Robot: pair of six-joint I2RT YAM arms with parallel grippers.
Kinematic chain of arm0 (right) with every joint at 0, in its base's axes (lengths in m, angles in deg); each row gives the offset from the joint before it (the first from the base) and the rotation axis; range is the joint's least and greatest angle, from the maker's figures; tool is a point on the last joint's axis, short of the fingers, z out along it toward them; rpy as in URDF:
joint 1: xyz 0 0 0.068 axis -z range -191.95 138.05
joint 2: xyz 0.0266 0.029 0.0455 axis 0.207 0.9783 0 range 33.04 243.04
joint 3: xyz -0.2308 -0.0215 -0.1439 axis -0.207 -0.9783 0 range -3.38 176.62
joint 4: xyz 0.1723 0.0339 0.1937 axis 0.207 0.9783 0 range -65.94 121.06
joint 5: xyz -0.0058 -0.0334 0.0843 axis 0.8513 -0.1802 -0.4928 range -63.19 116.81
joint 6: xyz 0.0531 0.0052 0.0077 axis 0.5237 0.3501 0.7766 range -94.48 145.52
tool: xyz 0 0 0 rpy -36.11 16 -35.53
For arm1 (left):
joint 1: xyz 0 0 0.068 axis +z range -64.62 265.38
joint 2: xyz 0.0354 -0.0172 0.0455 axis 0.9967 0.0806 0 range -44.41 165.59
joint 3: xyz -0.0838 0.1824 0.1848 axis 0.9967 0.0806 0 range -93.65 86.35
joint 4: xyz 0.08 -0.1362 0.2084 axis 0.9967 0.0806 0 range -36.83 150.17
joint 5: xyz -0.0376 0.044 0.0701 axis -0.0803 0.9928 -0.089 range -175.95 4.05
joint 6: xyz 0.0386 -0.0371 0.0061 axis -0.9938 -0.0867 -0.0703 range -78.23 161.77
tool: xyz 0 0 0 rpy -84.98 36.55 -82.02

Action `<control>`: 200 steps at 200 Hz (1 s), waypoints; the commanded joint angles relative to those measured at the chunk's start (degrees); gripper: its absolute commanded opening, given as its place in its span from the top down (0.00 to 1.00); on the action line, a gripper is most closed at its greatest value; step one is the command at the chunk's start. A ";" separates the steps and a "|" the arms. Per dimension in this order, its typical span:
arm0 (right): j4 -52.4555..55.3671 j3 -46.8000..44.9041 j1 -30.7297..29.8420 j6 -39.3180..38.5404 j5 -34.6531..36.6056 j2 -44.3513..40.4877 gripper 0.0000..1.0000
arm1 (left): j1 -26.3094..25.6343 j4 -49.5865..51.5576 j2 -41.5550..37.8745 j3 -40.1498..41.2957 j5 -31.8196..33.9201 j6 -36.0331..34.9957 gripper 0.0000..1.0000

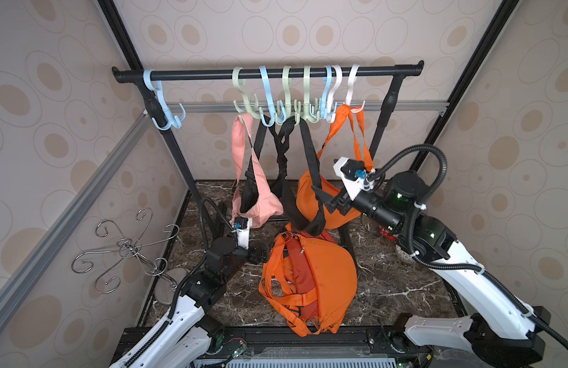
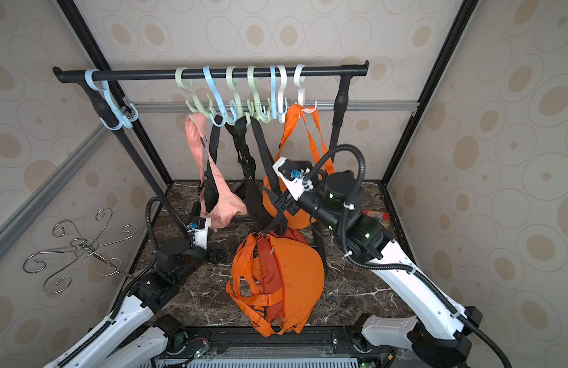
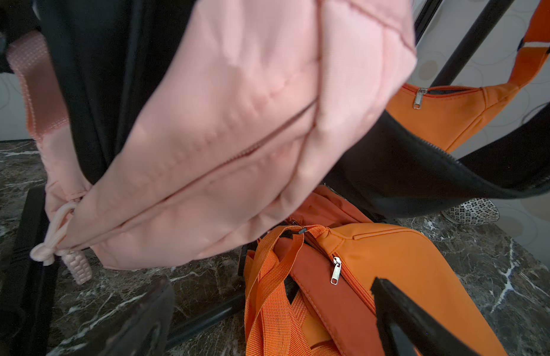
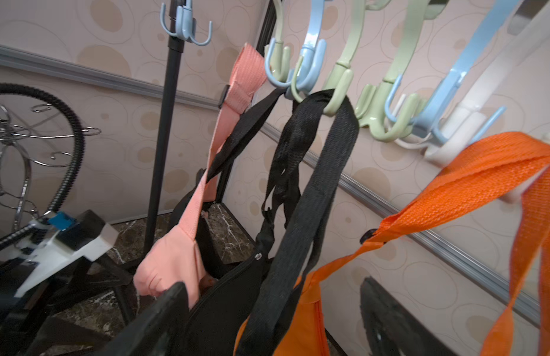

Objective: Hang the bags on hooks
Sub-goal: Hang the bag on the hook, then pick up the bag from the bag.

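Note:
The loose fold of orange webbing [image 1: 290, 299] lies below my right gripper, nearer my base, with the black bag [image 1: 303, 220] hung. My right gripper draws back and down onto it next.
A black bag [image 1: 303, 220] hangs by its black strap [image 4: 323, 172] from a green hook [image 4: 338, 92] on the rail [image 1: 269, 74]. My right gripper [image 1: 324, 200] is open beside it. In the right wrist view the strap runs between the spread jaws [image 4: 272, 285] without being clamped. An orange bag [image 1: 327, 274] lies on the marble table with its straps loose. My left gripper [image 1: 260, 253] rests low at that bag's left edge. It is open, with nothing between its fingers [image 3: 272, 282].
A pink bag [image 1: 260, 204] and an orange bag [image 1: 305, 188] also hang from hooks on the rail. A lone blue hook [image 1: 163, 105] hangs at the rail's left end. A wire hook stand [image 1: 129, 248] stands at the left. A patterned bowl [image 1: 403, 253] sits under my right arm.

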State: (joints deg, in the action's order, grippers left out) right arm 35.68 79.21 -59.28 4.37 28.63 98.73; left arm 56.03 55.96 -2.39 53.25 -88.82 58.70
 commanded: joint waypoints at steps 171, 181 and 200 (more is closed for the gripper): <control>5.99 -18.64 -30.89 33.19 -3.36 33.58 0.37 | 27.77 -12.39 -10.56 17.19 -14.66 30.62 0.00; 6.71 -18.08 -30.98 33.94 -2.00 34.92 0.42 | 28.23 -10.87 -10.82 16.40 -15.03 29.68 0.00; 8.89 -17.48 -30.99 34.91 0.05 36.41 0.48 | 28.41 -9.95 -9.80 15.55 -16.15 28.69 0.00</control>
State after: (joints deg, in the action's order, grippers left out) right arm 41.45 60.26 -89.95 36.75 26.82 133.65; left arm 83.66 42.32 -12.95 70.97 -103.62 87.40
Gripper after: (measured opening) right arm 0.557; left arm 0.998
